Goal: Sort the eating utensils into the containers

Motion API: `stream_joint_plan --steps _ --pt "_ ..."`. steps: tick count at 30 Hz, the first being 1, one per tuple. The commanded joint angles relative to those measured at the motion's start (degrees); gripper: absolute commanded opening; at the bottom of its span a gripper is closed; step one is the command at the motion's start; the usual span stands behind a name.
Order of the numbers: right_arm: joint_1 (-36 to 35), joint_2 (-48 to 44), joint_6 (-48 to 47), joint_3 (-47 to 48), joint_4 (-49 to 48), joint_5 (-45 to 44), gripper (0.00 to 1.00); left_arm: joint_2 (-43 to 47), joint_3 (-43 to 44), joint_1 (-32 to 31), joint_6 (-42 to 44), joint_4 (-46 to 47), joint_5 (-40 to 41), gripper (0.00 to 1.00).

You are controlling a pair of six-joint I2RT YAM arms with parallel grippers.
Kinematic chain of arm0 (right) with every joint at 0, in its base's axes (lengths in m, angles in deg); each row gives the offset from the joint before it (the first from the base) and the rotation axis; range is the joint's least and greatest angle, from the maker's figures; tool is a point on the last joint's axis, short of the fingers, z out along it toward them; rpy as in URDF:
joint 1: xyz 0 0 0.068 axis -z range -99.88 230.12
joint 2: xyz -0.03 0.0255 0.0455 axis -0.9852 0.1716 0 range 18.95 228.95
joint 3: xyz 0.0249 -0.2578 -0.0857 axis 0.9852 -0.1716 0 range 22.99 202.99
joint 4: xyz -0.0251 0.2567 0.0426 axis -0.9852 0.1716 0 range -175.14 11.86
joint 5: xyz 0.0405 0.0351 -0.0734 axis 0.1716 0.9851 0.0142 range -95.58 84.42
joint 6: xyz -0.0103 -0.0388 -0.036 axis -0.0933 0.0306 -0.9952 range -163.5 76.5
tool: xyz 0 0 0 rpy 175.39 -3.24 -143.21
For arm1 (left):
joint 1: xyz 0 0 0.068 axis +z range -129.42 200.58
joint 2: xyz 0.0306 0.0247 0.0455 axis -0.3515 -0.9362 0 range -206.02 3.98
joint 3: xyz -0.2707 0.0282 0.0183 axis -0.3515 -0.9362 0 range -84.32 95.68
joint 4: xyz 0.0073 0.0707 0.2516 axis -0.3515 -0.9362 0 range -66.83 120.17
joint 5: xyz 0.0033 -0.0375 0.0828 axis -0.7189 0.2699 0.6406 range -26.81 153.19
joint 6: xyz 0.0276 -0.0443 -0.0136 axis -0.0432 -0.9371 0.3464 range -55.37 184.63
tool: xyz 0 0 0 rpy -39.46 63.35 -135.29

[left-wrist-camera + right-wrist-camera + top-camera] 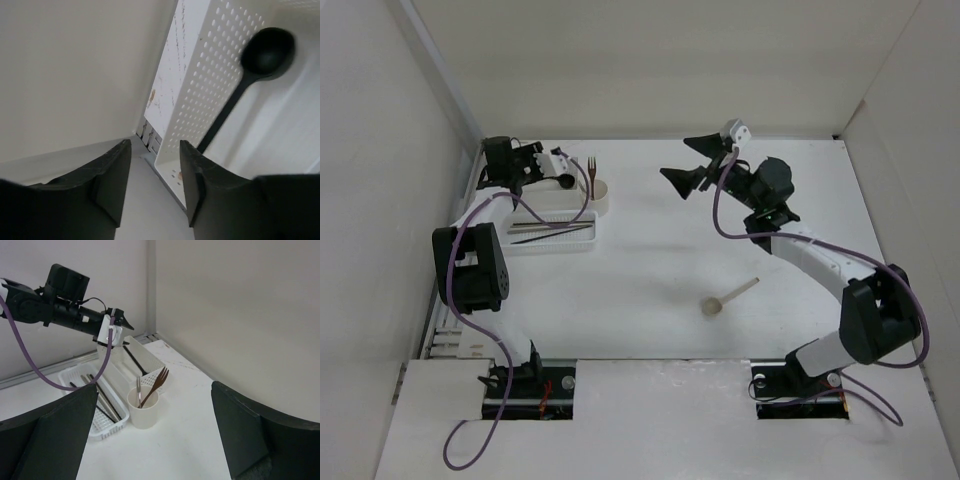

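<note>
The beige spoon lies on the bare table outside every container. My right gripper moves back and down next, tilting its fingers downward onto the beige spoon's thin handle [740, 290].
A black spoon [267, 47] lies inside the perforated white box [210, 85], its handle [135, 360] down below the box [132, 365] rim. My left gripper [155, 145] hangs open just above that box, jaws apart with nothing between them; in the top view the left gripper [552, 162] is at the back left. A round cup [143, 407] holds a brown fork [159, 380] and a grey fork [138, 389]. Chopsticks [102, 397] lie in the slotted tray [107, 429]. A beige spoon [725, 298] lies on the table. My right gripper [692, 162] is open and empty, raised mid-table.
The box [555, 203], tray [552, 246] and cup [603, 192] stand together at the back left, close to the left wall [430, 110]. White walls enclose the table on three sides. A purple cable [30, 370] hangs from the left arm over the tray.
</note>
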Motion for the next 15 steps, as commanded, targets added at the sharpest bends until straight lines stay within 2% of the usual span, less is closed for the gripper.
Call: stream_joint_plan --steps 1,5,7,8,9,10,12,15 --pt "0.17 -3.61 -2.33 -1.30 1.79 -1.89 1.00 2.42 -1.20 0.11 -2.95 2.08 0.10 0.42" --pt "0.17 -8.01 -6.10 -2.45 6.43 -2.68 1.00 4.27 -1.20 0.11 -3.57 1.56 -0.42 0.70" --pt "0.95 -10.38 -10.40 -1.40 13.10 -2.68 1.00 5.41 -1.20 0.11 -6.20 2.34 -0.42 0.72" --pt "0.96 -12.39 -15.99 -0.17 18.01 -2.68 1.00 6.81 -0.51 0.11 -7.34 2.87 -0.42 0.73" --pt "1.65 -13.37 -18.05 2.88 29.28 -5.29 1.00 7.43 0.37 0.11 -8.57 2.87 0.19 0.73" --pt "1.66 -14.25 -18.68 4.05 34.09 -8.28 1.00 8.05 1.16 -0.42 -11.89 2.87 0.71 0.73" --pt "2.36 -17.24 -27.52 4.94 45.84 -9.54 1.00 9.98 2.74 -0.42 -16.64 2.87 2.73 0.75" --pt "2.36 -21.11 -44.39 2.22 53.28 -11.12 1.00 13.93 4.95 -0.94 -27.72 2.87 5.54 0.77"
